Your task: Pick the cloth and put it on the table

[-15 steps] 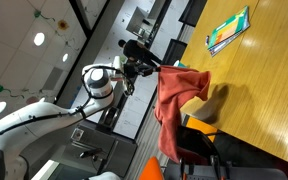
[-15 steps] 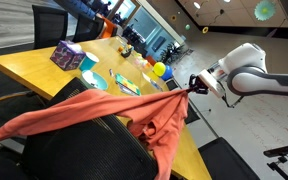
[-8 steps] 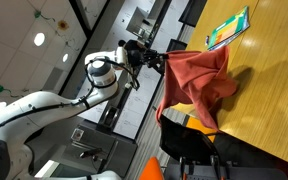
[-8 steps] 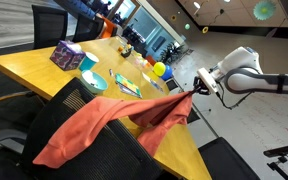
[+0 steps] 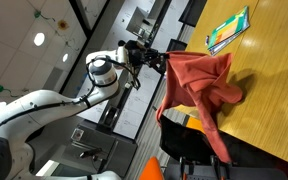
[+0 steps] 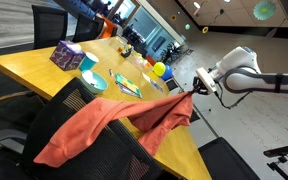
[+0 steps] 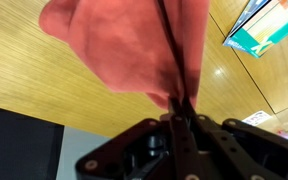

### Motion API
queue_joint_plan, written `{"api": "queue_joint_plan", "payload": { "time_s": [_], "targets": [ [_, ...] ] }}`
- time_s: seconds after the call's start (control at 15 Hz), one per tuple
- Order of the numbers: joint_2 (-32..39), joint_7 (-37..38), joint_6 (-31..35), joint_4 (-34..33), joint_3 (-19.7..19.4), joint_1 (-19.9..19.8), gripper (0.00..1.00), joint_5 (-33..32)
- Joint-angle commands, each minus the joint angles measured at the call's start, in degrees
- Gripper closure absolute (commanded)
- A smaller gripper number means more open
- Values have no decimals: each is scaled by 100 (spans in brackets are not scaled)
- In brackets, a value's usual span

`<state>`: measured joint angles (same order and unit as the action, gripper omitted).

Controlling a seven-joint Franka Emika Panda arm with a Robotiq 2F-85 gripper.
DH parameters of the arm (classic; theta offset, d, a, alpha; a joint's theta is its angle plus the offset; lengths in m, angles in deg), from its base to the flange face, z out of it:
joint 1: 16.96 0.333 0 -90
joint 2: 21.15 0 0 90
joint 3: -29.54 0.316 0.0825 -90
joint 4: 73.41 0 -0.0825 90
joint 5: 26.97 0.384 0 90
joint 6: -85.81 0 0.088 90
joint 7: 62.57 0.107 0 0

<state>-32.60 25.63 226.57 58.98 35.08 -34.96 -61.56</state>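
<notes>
I will pull my gripper away from the black chair, since the cloth's loose end drapes over it, and let go of the bunched corner over the wooden tabletop.
The red-orange cloth (image 5: 196, 85) hangs from my gripper (image 5: 164, 62), which is shut on one corner of it. In an exterior view the cloth (image 6: 104, 122) stretches from my gripper (image 6: 190, 92) down over the black chair (image 6: 74, 135) beside the table (image 6: 44, 68). In the wrist view the cloth (image 7: 124, 45) fills the top, pinched between my fingers (image 7: 177, 102), above the glossy wooden table (image 7: 29, 85). Part of the cloth lies over the table edge (image 5: 264, 90).
A green book (image 5: 229, 30) lies on the table; it also shows in the wrist view (image 7: 269, 25). A purple box (image 6: 67, 55), a teal dish (image 6: 92, 82) and a yellow ball (image 6: 159, 69) sit on the table. Black chairs stand along its edge (image 5: 189, 155).
My gripper has moved the cloth's corner sideways; the cloth still lies across the chair back and has spread wider over the table edge. Little movement in the last half second.
</notes>
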Motion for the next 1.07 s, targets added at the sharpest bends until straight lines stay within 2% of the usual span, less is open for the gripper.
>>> {"api": "queue_joint_plan", "payload": {
  "time_s": [0.0,0.47,1.0],
  "targets": [
    [348,406,-234,-411,-269,215,99,-82],
    [1892,841,-1107,-2273,-1074,404,99,829],
    [3428,1857,-1501,-4297,-1951,611,99,1980]
  ]
}}
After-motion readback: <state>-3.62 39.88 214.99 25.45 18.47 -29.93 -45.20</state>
